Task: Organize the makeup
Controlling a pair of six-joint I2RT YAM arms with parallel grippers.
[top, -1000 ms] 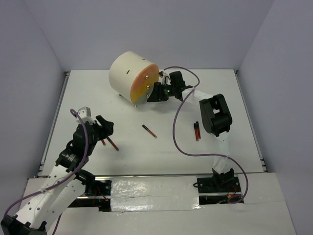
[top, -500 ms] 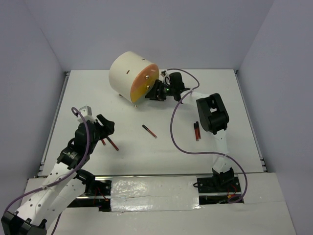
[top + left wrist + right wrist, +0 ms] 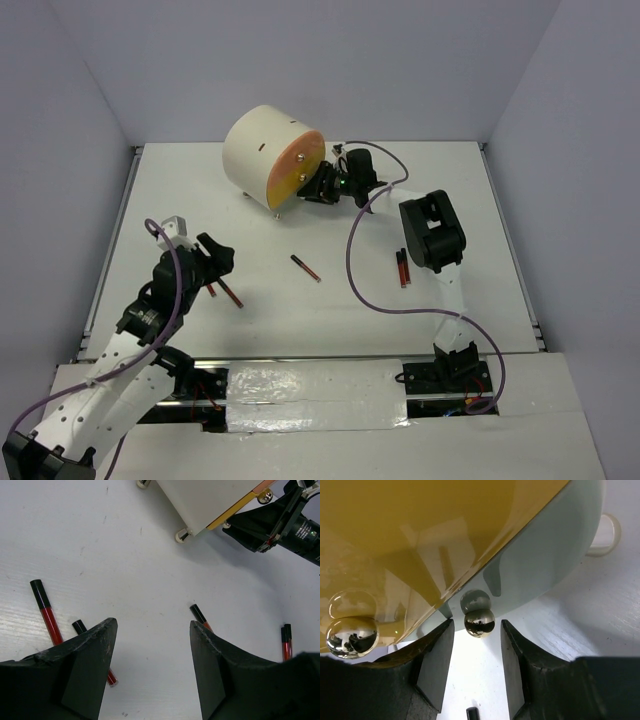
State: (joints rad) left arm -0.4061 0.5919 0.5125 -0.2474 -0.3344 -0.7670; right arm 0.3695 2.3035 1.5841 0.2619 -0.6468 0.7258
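My left gripper is above and in front of the nearer stick, which lies at a slant. Next the gripper will lower its open fingers back and turn them to go on both sides of that stick's middle (image 3: 230, 292).
The makeup in view is slim black-and-red sticks. One stick (image 3: 305, 267) lies mid-table, a pair (image 3: 402, 268) lies to its right, and two more (image 3: 230, 293) lie by my left gripper (image 3: 215, 262). That gripper hovers open over bare table (image 3: 152, 630), with sticks (image 3: 46, 612) to its left and another (image 3: 199, 615) beyond its right finger. My right gripper (image 3: 322, 188) is at the orange-yellow front of the cream chest (image 3: 262, 150). Its fingers (image 3: 476, 626) stand either side of a shiny ball knob (image 3: 479, 622) with small gaps, open.
The chest lies on its side at the back centre, standing on small feet (image 3: 604, 535). A second knob (image 3: 351, 636) sits to the left on the drawer front (image 3: 420, 530). A purple cable (image 3: 358, 280) loops across the table right of the middle. Walls enclose the table.
The right gripper has edged closer to the chest's front and its jaws have narrowed around the knob. The left arm shifted slightly at first, then held still.
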